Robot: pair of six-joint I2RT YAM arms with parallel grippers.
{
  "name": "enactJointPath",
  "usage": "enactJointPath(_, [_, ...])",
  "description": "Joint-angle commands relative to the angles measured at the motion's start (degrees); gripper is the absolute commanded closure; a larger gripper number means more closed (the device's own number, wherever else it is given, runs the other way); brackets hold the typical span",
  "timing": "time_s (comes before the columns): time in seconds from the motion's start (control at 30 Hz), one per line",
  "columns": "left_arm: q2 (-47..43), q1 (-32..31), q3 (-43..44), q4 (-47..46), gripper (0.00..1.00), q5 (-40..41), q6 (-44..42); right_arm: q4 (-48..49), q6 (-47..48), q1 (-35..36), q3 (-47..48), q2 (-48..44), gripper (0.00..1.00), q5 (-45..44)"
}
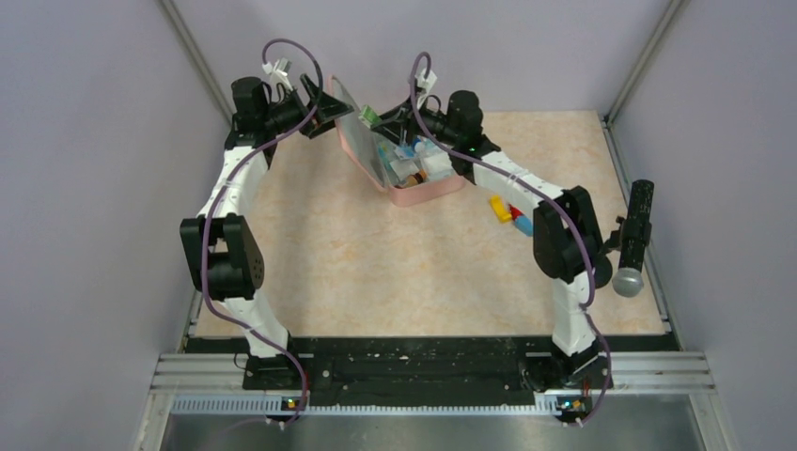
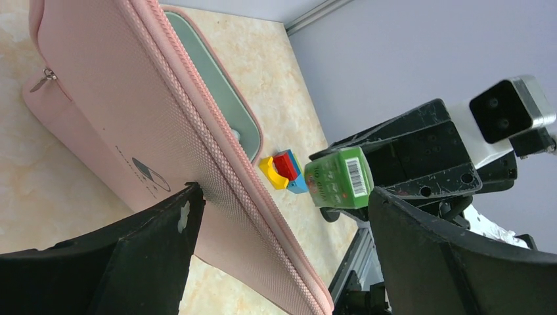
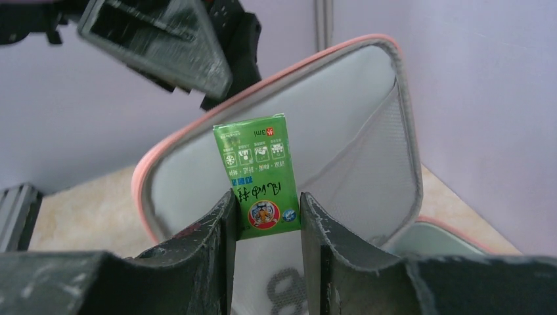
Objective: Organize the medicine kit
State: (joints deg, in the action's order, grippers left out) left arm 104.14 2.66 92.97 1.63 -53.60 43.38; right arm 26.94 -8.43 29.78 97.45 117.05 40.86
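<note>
The right gripper moves outward and toward the lid, over the mesh pocket, and opens next, as the green box [image 3: 257, 174] still hangs short of the lid's lining.
The medicine kit [image 1: 414, 193], a pink zip case, lies open at the far middle of the table, its lid [image 1: 350, 127] standing up on the left. Several small medicine items [image 1: 423, 162] lie in its base. My left gripper [image 1: 329, 105] is open and straddles the lid's upper edge [image 2: 217, 164], one finger [image 2: 164, 230] against the lid's outside. My right gripper [image 1: 383, 117] is shut on a small green medicine box [image 3: 257, 174] and holds it in front of the lid's grey lining and mesh pocket [image 3: 355, 151]. The box also shows in the left wrist view [image 2: 338, 177].
Small yellow, red and blue blocks [image 1: 507, 211] lie on the table right of the case, also in the left wrist view [image 2: 286, 172]. A black handle-shaped device with a grey end [image 1: 634, 240] stands at the table's right edge. Walls stand on the left, right and far sides.
</note>
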Motion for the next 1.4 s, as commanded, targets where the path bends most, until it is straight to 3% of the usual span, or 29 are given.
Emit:
enactJointPath(0.0, [-0.5,0.2,2.4,-4.9,0.01,-1.7,-0.1,0.1,-8.0,3.4,6.6,1.9,0.71,-15.2])
enactJointPath(0.1, [-0.7,0.2,2.3,-4.6,0.01,-1.9,-0.2,-2.0,-11.3,4.5,8.7,3.4,0.72,-21.8])
enactJointPath(0.4, [-1.3,0.2,1.4,-4.5,0.01,-1.8,-0.1,-4.5,-16.6,7.5,12.5,5.9,0.67,-28.6])
enactJointPath(0.9, [-1.9,0.0,0.2,-5.9,0.01,-2.3,1.4,-5.5,-24.2,9.1,10.4,7.8,0.51,-21.4])
enactJointPath(1.2, [-2.6,-0.1,-0.5,-5.7,0.01,-2.2,0.9,-1.7,-21.8,8.6,9.7,5.5,0.46,-20.6])
enactJointPath(1.37, [-2.5,0.0,-0.9,-3.1,0.01,-0.6,-1.5,-1.6,-17.8,6.4,10.4,3.2,0.36,-18.7])
